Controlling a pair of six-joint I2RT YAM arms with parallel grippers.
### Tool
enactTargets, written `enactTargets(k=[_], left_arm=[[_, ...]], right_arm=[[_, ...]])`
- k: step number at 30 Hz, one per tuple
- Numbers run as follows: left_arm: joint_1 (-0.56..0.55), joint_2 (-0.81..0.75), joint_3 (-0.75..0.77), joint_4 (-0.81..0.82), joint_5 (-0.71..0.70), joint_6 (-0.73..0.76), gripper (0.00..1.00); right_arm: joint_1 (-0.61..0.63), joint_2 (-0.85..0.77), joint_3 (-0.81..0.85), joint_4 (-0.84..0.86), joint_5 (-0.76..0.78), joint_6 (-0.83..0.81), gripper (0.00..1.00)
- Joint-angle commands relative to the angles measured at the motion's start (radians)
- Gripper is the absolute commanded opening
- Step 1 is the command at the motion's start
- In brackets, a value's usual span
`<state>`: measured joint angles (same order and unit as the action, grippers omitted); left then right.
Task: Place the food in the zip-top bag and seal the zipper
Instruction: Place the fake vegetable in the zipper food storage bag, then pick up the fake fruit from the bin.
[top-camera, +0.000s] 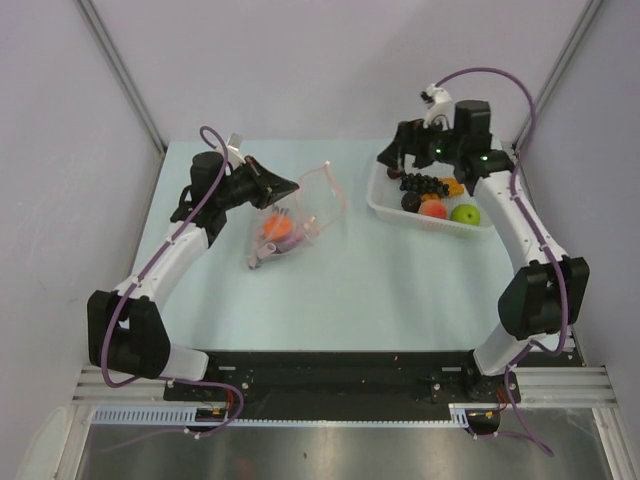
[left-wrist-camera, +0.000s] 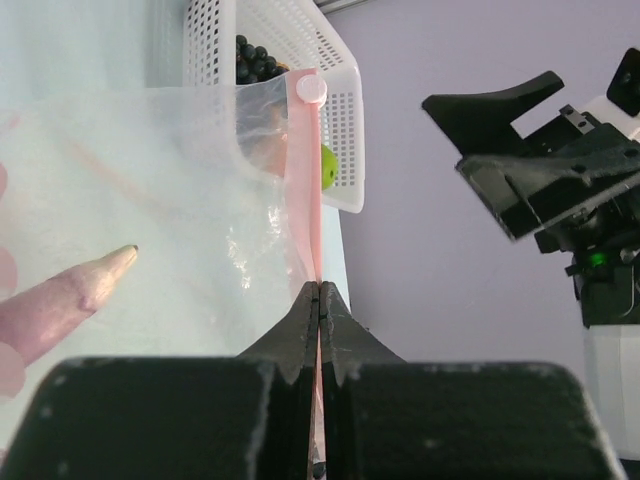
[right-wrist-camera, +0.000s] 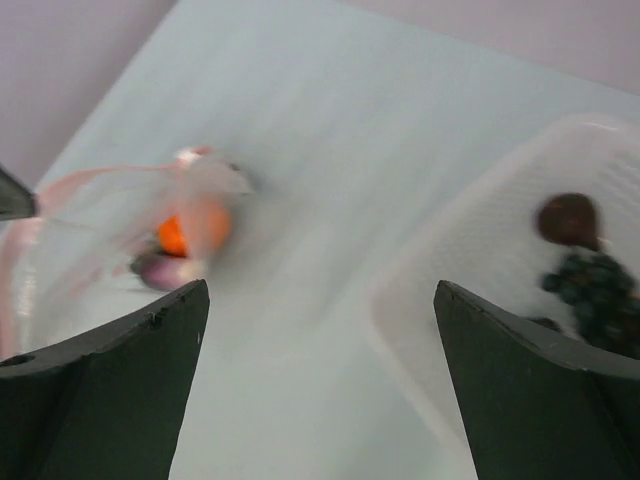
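Observation:
The robot's right gripper should next move down and toward the right in the top view onto the green apple, which is below the gripper on that side and still outside the bag.
The zip-top bag lies crumpled left of centre with an orange ball and a pink-purple piece inside. My left gripper is shut on the bag's zipper, the pink-red strip running up from its jaws to a white slider. My right gripper hovers open over the left end of the basket, nothing between its fingers. Grapes, a peach-red fruit and a green apple lie in the basket.
The white perforated basket stands at the back right and also holds a dark brown piece and an orange piece. Grey walls close in the table on three sides. The right wrist view is blurred.

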<state>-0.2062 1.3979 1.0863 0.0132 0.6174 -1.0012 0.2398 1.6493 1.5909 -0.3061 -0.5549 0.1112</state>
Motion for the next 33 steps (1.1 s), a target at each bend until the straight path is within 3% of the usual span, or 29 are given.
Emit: enactTargets(k=[1, 5, 10, 20, 30, 33], left_arm=[[0.008, -0.037, 0.004, -0.004, -0.005, 0.033, 0.0], [0.008, -0.033, 0.007, -0.005, -0.01, 0.044, 0.0], [0.008, -0.027, 0.004, -0.005, -0.015, 0.049, 0.0], [0.008, -0.031, -0.011, -0.044, -0.01, 0.062, 0.0], [0.008, -0.033, -0.003, -0.059, -0.01, 0.073, 0.0], [0.008, -0.03, -0.002, -0.062, -0.011, 0.078, 0.0]], right_arm=[[-0.156, 0.059, 0.16, -0.293, -0.033, -0.296, 1.0], [-0.209, 0.203, 0.316, -0.572, 0.201, -0.568, 0.99], [-0.266, 0.28, 0.316, -0.723, 0.345, -0.642, 1.0], [-0.324, 0.348, 0.207, -0.751, 0.542, -0.63, 1.0], [-0.33, 0.466, 0.238, -0.697, 0.513, -0.579, 1.0], [-0.332, 0.491, 0.253, -0.703, 0.494, -0.574, 0.93]])
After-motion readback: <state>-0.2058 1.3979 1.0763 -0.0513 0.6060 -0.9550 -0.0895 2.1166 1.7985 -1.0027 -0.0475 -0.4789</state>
